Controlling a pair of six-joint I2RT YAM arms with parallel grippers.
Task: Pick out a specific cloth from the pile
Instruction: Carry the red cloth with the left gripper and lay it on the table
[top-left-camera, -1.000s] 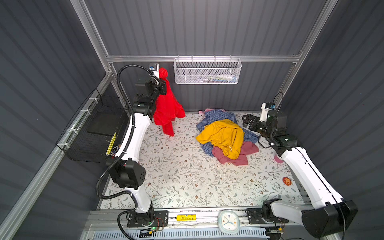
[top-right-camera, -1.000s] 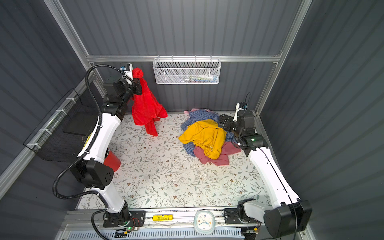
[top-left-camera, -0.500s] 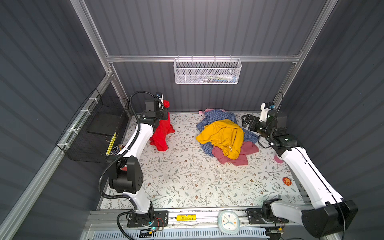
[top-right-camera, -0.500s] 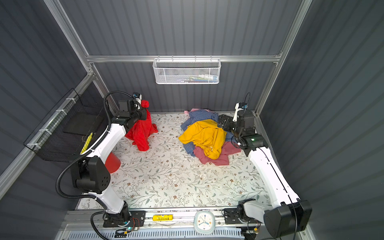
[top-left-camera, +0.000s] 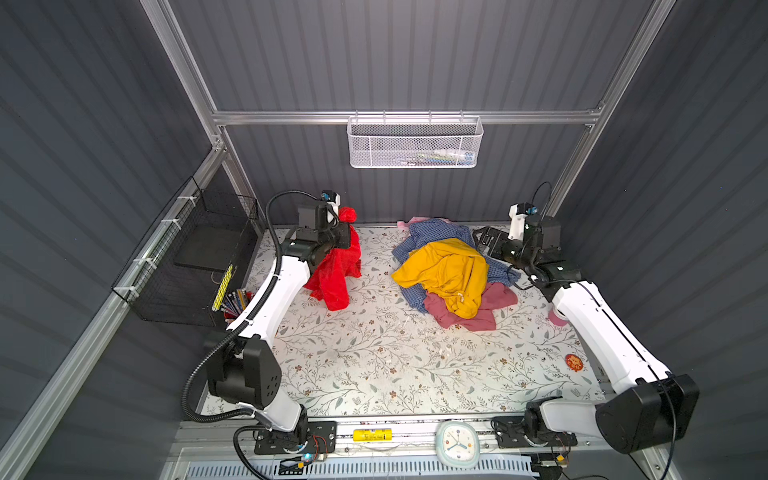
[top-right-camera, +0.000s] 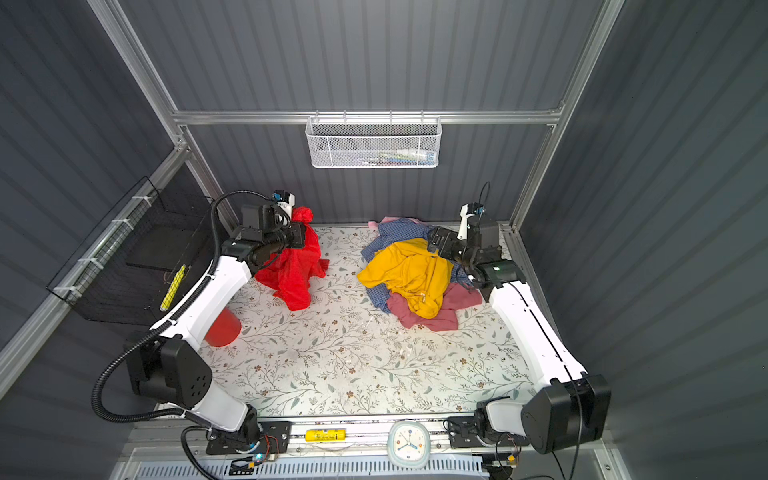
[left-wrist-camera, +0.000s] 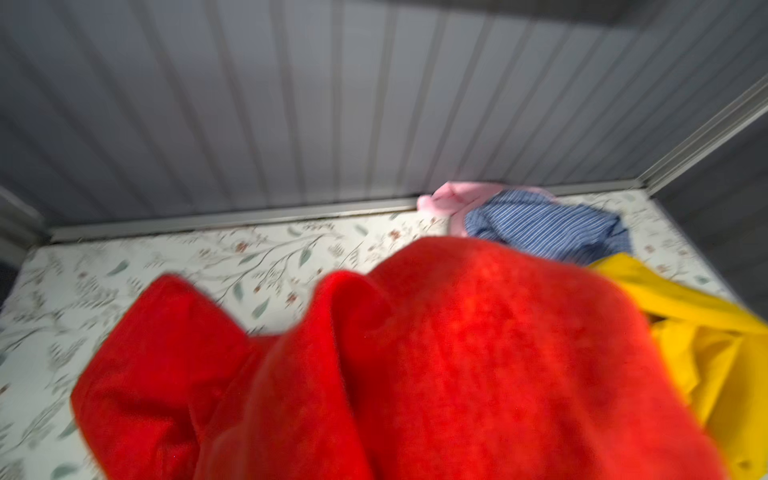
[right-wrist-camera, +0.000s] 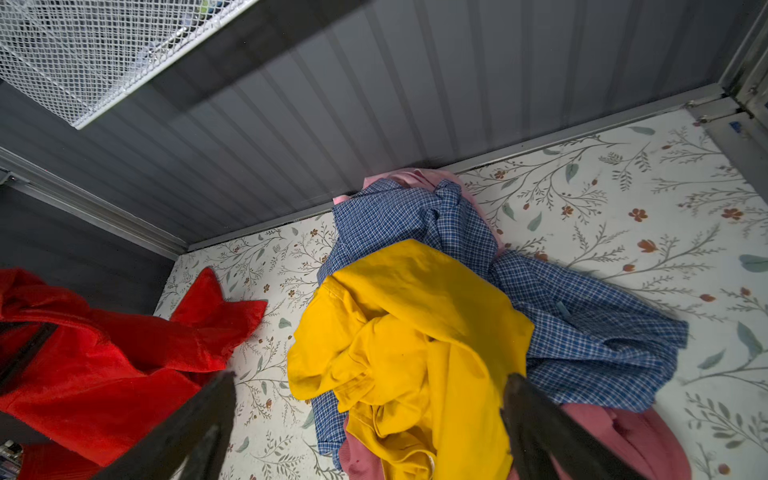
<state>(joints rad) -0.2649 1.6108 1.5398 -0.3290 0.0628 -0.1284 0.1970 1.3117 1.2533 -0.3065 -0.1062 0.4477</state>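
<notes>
My left gripper comes down toward the bare tabletop beside the pile next and releases the red cloth, because that spot lies clear of the other garments.
The cloth (top-left-camera: 334, 274) (top-right-camera: 297, 270) is bright red and hangs from my left gripper (top-left-camera: 347, 235) (top-right-camera: 305, 237) at the back left, its lower folds resting on the floral table. The gripper is shut on the cloth's top; the red fabric (left-wrist-camera: 457, 365) fills the left wrist view and hides the fingers. The pile (top-left-camera: 449, 270) (top-right-camera: 411, 274) (right-wrist-camera: 415, 332) lies at the back right, mustard-yellow on top of blue checked and pink garments. My right gripper (top-left-camera: 484, 243) (top-right-camera: 436, 241) (right-wrist-camera: 370, 379) hovers open at the pile's right edge, holding nothing.
A black wire basket (top-left-camera: 199, 257) hangs on the left wall, with a red cup (top-right-camera: 222, 328) of pens below it. A white mesh basket (top-left-camera: 415, 143) hangs on the back wall. A clock (top-left-camera: 457, 444) sits on the front rail, a pink cup (top-left-camera: 557, 318) by the right arm.
My left arm has come down from high near the back wall with the cloth, whose lower part now lies bunched on the table. The right arm has moved a little to the left.
</notes>
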